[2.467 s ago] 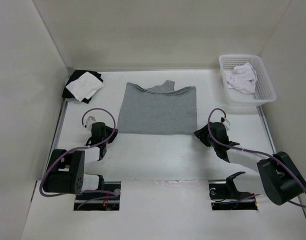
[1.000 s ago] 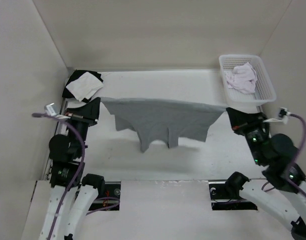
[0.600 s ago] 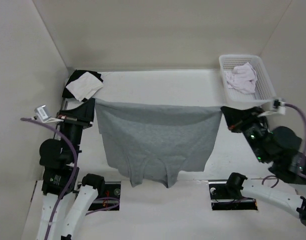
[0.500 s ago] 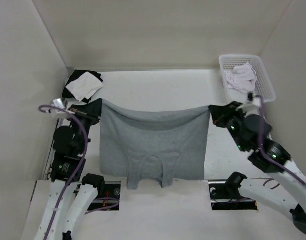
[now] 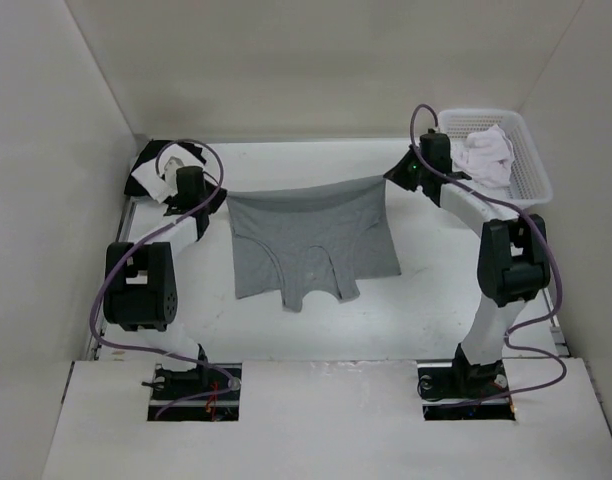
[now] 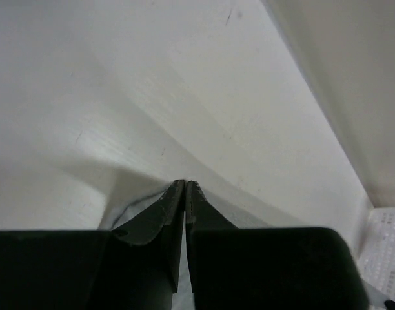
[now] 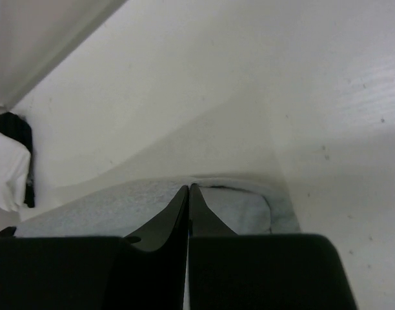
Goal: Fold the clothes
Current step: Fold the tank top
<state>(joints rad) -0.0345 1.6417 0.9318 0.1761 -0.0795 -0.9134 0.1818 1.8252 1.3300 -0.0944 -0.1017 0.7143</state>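
The top's folded far edge goes back in my left gripper over the top's near corner point(image 5: 250, 283) beside the armhole, toward my base, next. The folded edge is then released, doubling the already once-folded top.
The clothes point(image 5: 308, 236), a grey sleeveless top, stretch across the far half of the table point(image 5: 316, 340), with the neck and armholes towards the near side. My left gripper point(image 5: 208, 200) is shut on its far left corner. My right gripper point(image 5: 398, 176) is shut on the far right corner. In the left wrist view the gripper point(image 6: 185, 183) is pressed shut, with grey fabric point(image 6: 239, 218) beside the fingers. The right wrist view shows that gripper point(image 7: 188, 188) shut on the grey hem point(image 7: 88, 208). The far edge sags a little between the two grips.
A white basket point(image 5: 539, 180) holding a white cloth point(image 5: 484, 155) stands at the far right, just behind the right arm. A black-and-white cloth pile point(image 5: 158, 172) lies in the far left corner, close to the left gripper. White walls enclose the table on three sides.
Both arms have stretched out to the far side and come down, carrying the top's edge with them. The top, which hung high over the middle of the table, now trails over it with its far edge still held up.
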